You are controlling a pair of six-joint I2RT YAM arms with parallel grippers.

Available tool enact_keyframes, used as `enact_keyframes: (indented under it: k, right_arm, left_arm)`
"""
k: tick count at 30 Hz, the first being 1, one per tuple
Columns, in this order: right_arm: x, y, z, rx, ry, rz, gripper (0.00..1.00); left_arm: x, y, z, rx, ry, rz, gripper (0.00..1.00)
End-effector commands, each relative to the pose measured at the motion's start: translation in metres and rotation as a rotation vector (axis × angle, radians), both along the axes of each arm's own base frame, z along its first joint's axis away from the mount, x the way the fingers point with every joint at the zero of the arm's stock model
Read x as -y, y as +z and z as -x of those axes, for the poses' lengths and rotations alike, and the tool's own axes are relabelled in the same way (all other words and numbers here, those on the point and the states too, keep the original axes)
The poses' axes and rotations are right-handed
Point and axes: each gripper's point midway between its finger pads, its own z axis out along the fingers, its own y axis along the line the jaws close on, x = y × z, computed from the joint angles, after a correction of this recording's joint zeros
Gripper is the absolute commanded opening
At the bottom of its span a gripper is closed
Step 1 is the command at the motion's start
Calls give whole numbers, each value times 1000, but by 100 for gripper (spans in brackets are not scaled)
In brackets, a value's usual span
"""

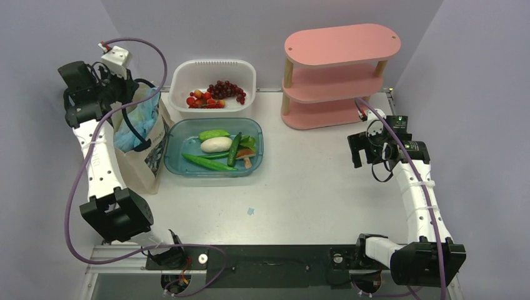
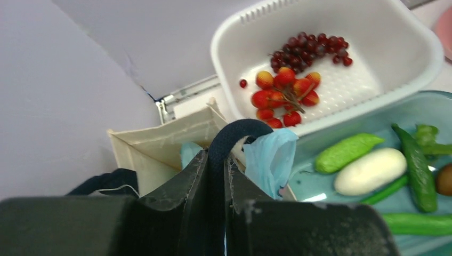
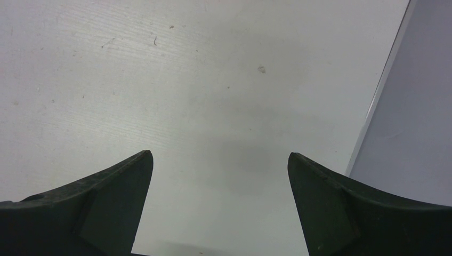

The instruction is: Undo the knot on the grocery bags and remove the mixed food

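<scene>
The navy handle (image 2: 234, 132) crosses the blue bag, so my left gripper will next carry the handle across to the tote's side by the teal tub and let go of it there.
A beige canvas tote (image 1: 140, 167) stands at the table's left with the light blue plastic bag (image 1: 139, 122) bulging out of its top. My left gripper (image 1: 134, 89) is over the tote's far end. In the left wrist view this gripper (image 2: 216, 153) is shut on the tote's navy handle (image 2: 234, 132), which arches up out of the jaws. The blue bag (image 2: 269, 157) is just to its right, and the tote's rim (image 2: 160, 141) is behind. I cannot make out the knot, and the mixed food is hidden. My right gripper (image 1: 357, 150) (image 3: 220, 154) hangs open over bare table.
A white slotted basket (image 1: 181, 78) holding dark grapes (image 1: 226, 89) and small red fruits sits behind a teal tub (image 1: 257, 134) of green vegetables and a white oval one. A pink three-tier shelf (image 1: 337, 69) stands at the back right. Grey walls close in on both sides.
</scene>
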Motion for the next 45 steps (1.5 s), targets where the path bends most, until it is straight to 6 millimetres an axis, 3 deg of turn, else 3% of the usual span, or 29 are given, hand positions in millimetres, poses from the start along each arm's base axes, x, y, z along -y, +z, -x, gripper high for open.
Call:
enact_keyframes:
  k: [1,6,9,13,15,17,18,22,27,30,32,33,34,35,36,37,38,39,40,42,43,44,45]
  right_arm:
    - [-1,7,0,37,-8,-22,94]
    - [-1,8,-1,40,-10,-27,94]
    - [-1,9,-1,42,-11,-29,94]
    - [-1,8,-1,40,-10,-27,94]
    - [-1,7,-1,37,-8,-28,93]
    - [-1,6,-1,35,-7,-29,93]
    - [-1,5,-1,34,-7,-29,93]
    - [-2,5,-3,35,-4,-33,93]
    - [-2,6,-5,38,-3,-33,93]
    - [-1,5,-5,37,-3,-29,93]
    - [-1,5,-4,37,-1,-29,93]
    - [-1,4,-4,36,-1,-28,93]
    - [-1,4,-4,37,-2,-27,93]
    - [-1,3,-4,38,-1,-28,93]
    - [-1,3,-4,38,-1,-28,93]
    - [-2,3,-4,37,-1,-29,93]
    - [-1,3,-4,37,-3,-29,93]
    - [-2,3,-5,38,-1,-31,93]
    - [-2,3,-5,38,-1,-30,93]
    - [-2,3,-6,40,-2,-33,93]
    - [-2,3,-6,40,-1,-33,93]
    - [-2,3,-6,39,-1,-33,93]
    - [-2,3,-6,40,0,-34,93]
  left_arm:
    - [37,1,27,-65,-35,-38,3]
    - [21,9,23,-22,143,-150,0]
    - [-8,32,20,56,340,-256,0]
    - [-17,58,24,129,453,-394,0]
    - [-8,61,26,148,440,-513,0]
    - [12,47,28,128,385,-608,0]
    - [34,48,29,146,336,-639,0]
    - [74,25,34,148,265,-867,0]
    - [87,-19,35,37,207,-1071,3]
    - [99,-43,41,-35,85,-1063,19]
    - [109,-71,58,-148,-57,-1045,31]
    - [114,-71,65,-160,-88,-1013,37]
    - [124,-87,77,-214,-188,-988,39]
    - [130,-83,83,-221,-218,-943,42]
    - [143,-97,99,-275,-328,-897,43]
    - [151,-86,106,-264,-349,-841,45]
    - [167,-93,123,-300,-452,-775,46]
    - [176,-78,128,-279,-466,-712,47]
    - [190,-75,140,-291,-532,-633,48]
    - [205,-31,144,-232,-517,-470,49]
    - [205,-25,140,-257,-486,-385,50]
    - [210,2,142,-207,-501,-320,50]
    - [200,6,133,-237,-439,-227,51]
